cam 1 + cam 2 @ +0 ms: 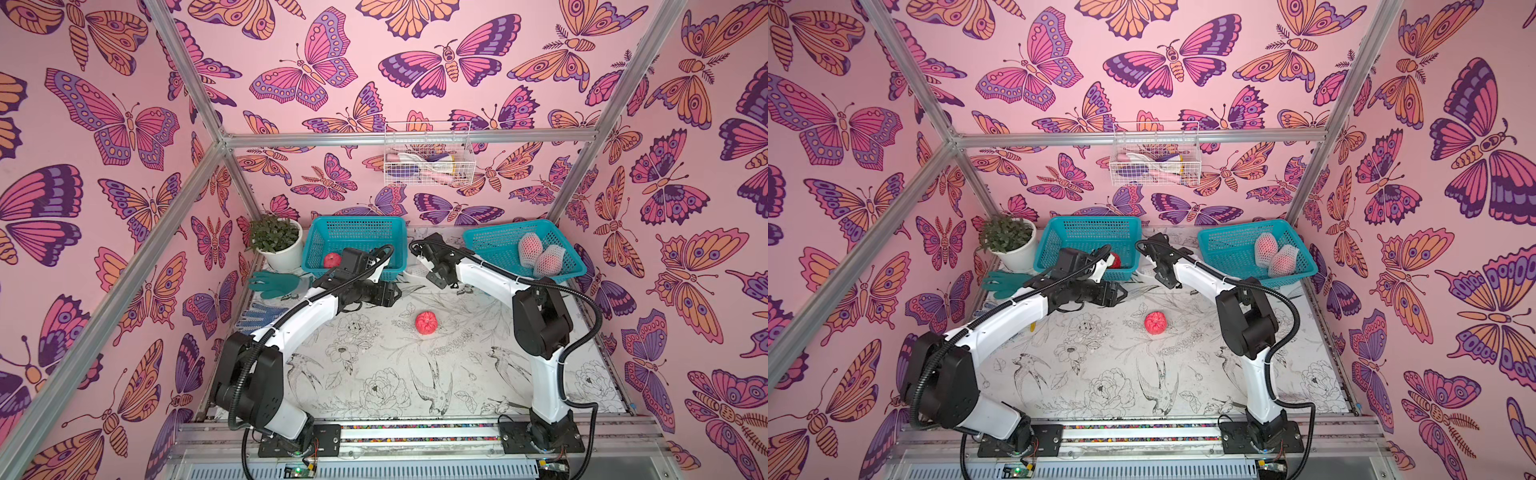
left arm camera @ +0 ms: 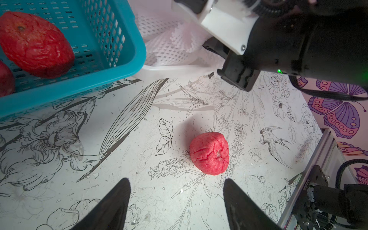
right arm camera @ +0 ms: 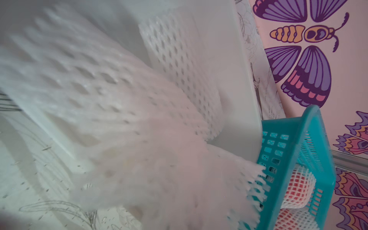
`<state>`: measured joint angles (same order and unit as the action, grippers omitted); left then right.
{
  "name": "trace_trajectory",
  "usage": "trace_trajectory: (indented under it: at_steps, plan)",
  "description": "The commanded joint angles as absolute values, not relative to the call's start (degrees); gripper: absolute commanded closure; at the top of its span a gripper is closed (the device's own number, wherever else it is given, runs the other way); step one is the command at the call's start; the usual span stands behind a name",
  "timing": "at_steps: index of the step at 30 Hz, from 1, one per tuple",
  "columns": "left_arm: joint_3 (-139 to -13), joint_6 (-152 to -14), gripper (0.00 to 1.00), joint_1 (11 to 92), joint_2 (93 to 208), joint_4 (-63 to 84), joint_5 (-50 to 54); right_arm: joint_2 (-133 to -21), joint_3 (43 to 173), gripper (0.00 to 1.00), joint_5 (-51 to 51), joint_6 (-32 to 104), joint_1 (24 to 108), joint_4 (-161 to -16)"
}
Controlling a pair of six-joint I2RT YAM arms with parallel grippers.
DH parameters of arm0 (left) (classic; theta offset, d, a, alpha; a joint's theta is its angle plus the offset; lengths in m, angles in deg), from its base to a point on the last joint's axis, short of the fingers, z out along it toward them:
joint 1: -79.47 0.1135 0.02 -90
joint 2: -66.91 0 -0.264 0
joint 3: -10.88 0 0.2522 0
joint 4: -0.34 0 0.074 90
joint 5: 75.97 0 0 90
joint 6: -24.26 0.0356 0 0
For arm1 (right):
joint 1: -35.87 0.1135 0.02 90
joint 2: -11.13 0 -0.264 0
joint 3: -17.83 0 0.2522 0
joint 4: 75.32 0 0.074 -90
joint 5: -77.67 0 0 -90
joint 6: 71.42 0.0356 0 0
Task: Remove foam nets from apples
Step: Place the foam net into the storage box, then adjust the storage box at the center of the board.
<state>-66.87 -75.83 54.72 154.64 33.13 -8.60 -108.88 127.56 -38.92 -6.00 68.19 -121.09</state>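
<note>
Other nets are already in the white tub (image 2: 175, 68) below, so my right gripper will stay over the inside of the tub and open its fingers to let go of the loose net.
One bare red apple (image 1: 426, 323) (image 2: 209, 153) lies on the table between the arms. My left gripper (image 1: 390, 293) (image 2: 177, 189) hovers open just short of it, with nothing between its fingers. The left teal basket (image 1: 316, 245) holds bare apples (image 2: 35, 43). Two apples in white foam nets (image 1: 530, 248) (image 1: 549, 261) sit in the right teal basket (image 1: 490, 245). My right gripper (image 1: 417, 254) is over the white tub (image 2: 175, 68), shut on a loose foam net (image 3: 139, 139) that hangs across its wrist view and hides the jaws. More nets (image 2: 165, 47) lie in the tub.
A potted plant (image 1: 276, 241) stands at the back left. Teal gloves (image 1: 274, 284) and a blue dotted glove (image 1: 257, 316) lie by the left arm. A white wire basket (image 1: 428, 160) hangs on the back wall. Metal frame posts edge the table.
</note>
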Motion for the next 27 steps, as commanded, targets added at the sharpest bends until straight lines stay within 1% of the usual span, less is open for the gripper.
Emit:
trace_trajectory:
  at_steps: [1, 5, 10, 18, 27]
  plan:
    - [-66.49, -74.75, 0.24, 55.14, 153.58, 34.75, -8.08, -109.07, 129.68, 1.0, -41.74, -8.62, 67.78, -119.66]
    - [-66.93, -74.75, 0.24, 55.15, 153.76, 34.95, -8.05, -107.47, 128.93, 1.0, -42.49, -10.51, 67.86, -117.5]
    - [-67.17, -74.92, 0.24, 55.13, 154.28, 34.93, -8.44, -108.54, 128.28, 1.0, -43.98, -15.6, 67.71, -114.87]
    - [-66.28, -74.96, 0.24, 55.13, 153.84, 34.93, -8.12, -111.39, 129.0, 1.0, -41.73, -15.06, 67.7, -114.66]
    - [-66.2, -75.07, 0.24, 55.13, 153.82, 34.93, -8.58, -111.78, 125.46, 0.99, -40.47, -15.66, 67.43, -112.28]
